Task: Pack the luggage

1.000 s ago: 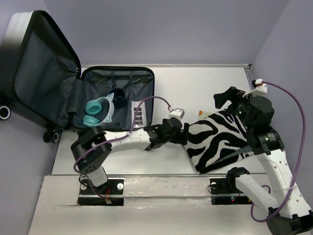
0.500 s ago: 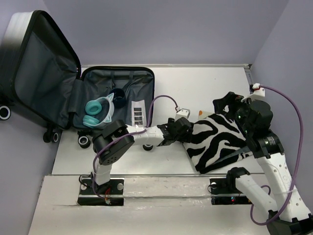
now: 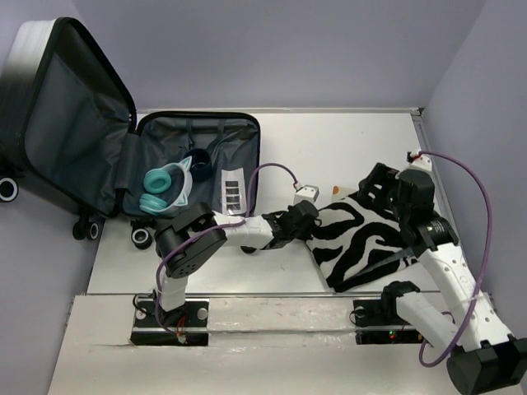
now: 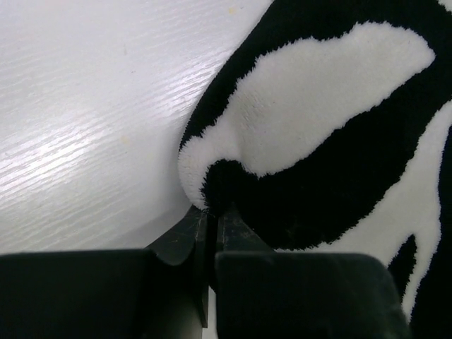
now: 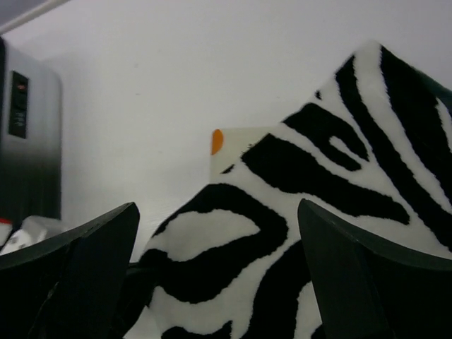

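I should next bring my right gripper down toward the right in the top view, onto the cloth's end by the cloth's raised edge, because my left gripper holds the cloth's opposite end.
The luggage (image 3: 239, 132) lies open at the back left of the table, its lid (image 3: 66, 123) standing up to the left. Teal headphones (image 3: 163, 188) and a dark round item (image 3: 198, 162) lie in its grey lining. A zebra-striped fleece cloth (image 3: 370, 239) lies on the table to the right. My left gripper (image 4: 212, 212) is shut on the cloth's (image 4: 318, 106) left corner, seen from above at the left gripper (image 3: 306, 224). My right gripper (image 5: 219, 240) hangs open over the cloth's (image 5: 282, 212) far edge, also seen from above (image 3: 375, 185).
A white card with an orange corner (image 5: 219, 141) peeks out from under the cloth's far side. The luggage's shell (image 5: 28, 155) shows at the left of the right wrist view. The table's raised rim (image 3: 420, 123) runs along the right.
My left gripper has closed on the cloth's left corner. The right arm has shifted left and nearer, over the cloth's far edge.
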{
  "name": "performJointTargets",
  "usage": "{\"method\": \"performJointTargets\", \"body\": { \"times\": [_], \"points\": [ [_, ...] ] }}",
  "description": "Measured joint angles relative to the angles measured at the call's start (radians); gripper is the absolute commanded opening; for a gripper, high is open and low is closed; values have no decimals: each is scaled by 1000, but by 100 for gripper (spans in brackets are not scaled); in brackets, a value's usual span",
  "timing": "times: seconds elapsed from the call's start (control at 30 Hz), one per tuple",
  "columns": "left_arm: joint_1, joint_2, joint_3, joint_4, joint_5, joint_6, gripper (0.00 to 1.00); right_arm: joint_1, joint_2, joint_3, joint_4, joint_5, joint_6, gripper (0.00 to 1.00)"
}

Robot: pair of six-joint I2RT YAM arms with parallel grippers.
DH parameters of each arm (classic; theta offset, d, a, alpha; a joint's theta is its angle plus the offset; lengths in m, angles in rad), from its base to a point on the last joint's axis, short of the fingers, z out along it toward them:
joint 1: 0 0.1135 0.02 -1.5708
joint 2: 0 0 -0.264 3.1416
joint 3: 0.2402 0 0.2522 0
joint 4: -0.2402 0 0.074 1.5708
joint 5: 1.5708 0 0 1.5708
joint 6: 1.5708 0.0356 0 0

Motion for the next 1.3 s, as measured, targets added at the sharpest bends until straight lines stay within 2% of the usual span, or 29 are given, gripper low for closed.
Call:
{"method": "performJointTargets", "body": {
  "times": [0.13, 0.3, 0.5, 0.77, 0.93, 1.1, 1.3],
  "points": [
    [9, -42, -39, -2, -15, -2, 6, -53, 34, -72, -2, 76, 29, 100],
    [47, -105, -85, -1, -47, -7, 6, -216, 114, -126, 10, 88, 76, 100],
    [68, -117, -89, 7, -84, -6, 6, -438, 224, -188, 47, 10, 121, 100],
    [68, -120, -100, 31, -93, 5, 6, -560, 324, -196, 62, -41, 124, 100],
    [71, -147, -119, 51, -108, 17, 6, -764, 381, -195, 65, -143, 123, 100],
    [76, -163, -123, 76, -111, 25, 6, -786, 499, -192, 74, -246, 107, 100],
    [77, -163, -124, 90, -97, 27, 6, -786, 527, -187, 127, -338, 84, 100]
  ]
}}
